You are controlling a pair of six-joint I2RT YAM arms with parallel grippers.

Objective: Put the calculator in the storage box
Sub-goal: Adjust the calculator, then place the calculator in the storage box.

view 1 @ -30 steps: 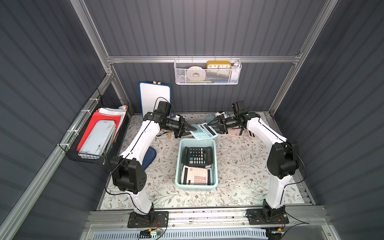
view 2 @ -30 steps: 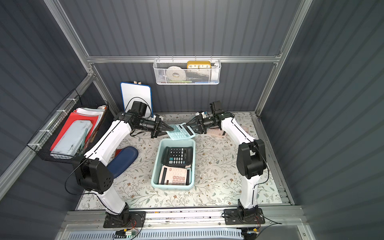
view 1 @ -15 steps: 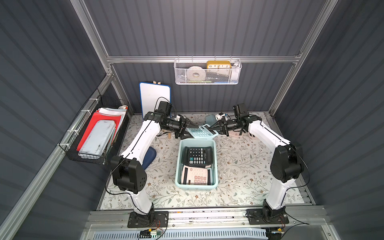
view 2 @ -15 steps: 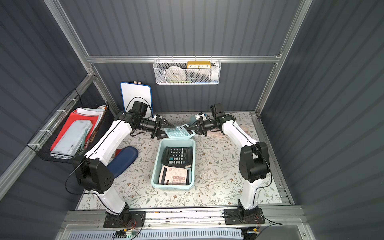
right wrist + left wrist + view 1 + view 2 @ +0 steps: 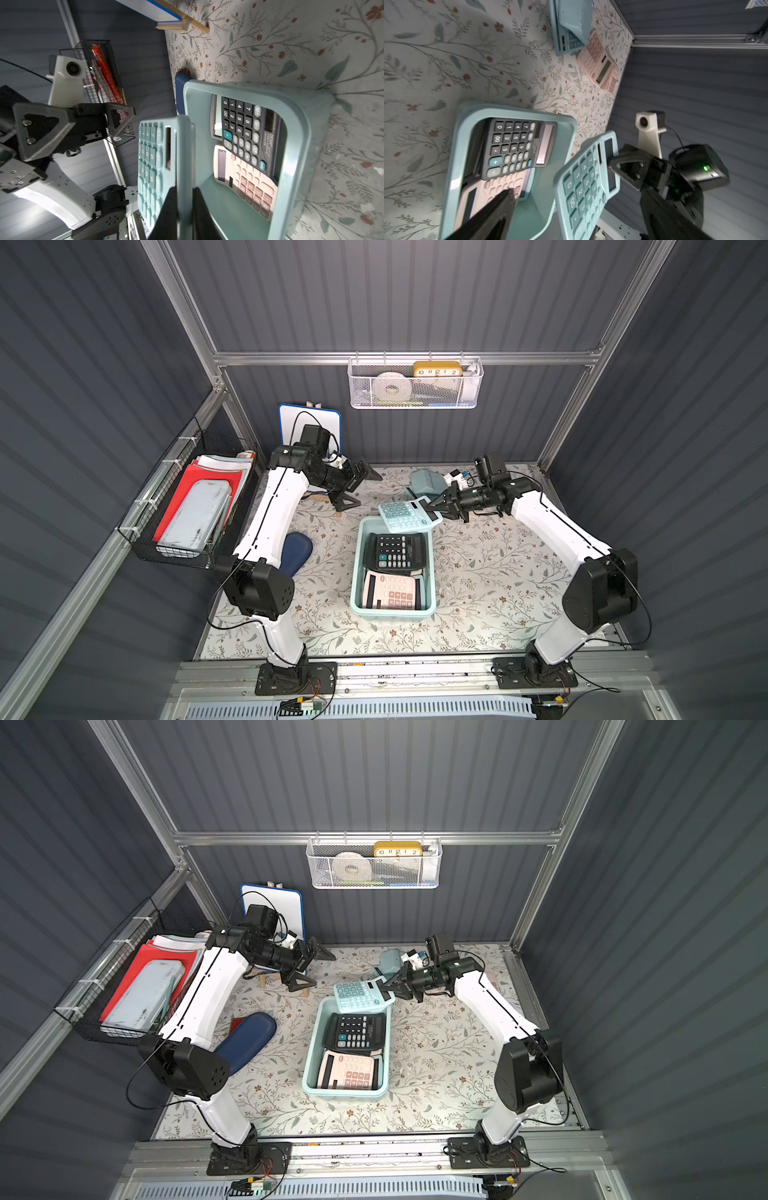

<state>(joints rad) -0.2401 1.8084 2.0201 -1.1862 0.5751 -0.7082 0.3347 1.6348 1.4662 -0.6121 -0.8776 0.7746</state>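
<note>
The teal calculator still hangs above the far end of the box, so I need to move my right gripper back and down over the box's pink calculator and release the teal calculator's display edge.
A teal calculator hangs tilted over the far end of the pale mint storage box. My right gripper is shut on the calculator's display edge. The right wrist view shows both fingers of the right gripper pinching that edge of the calculator. My left gripper stands open and empty, left of the calculator and apart from it. In the left wrist view one of its fingers shows beside the calculator. The box holds a black calculator and a pink one.
A blue-grey calculator and a pink calculator lie at the back right of the floral mat. A small whiteboard leans at the back left. A blue case lies by the left arm. A black wire basket and a white mesh basket hang on the walls.
My left gripper opened, let go of the teal calculator and drew back to the left. My right gripper shut on the calculator and now holds it alone over the box's far end.
</note>
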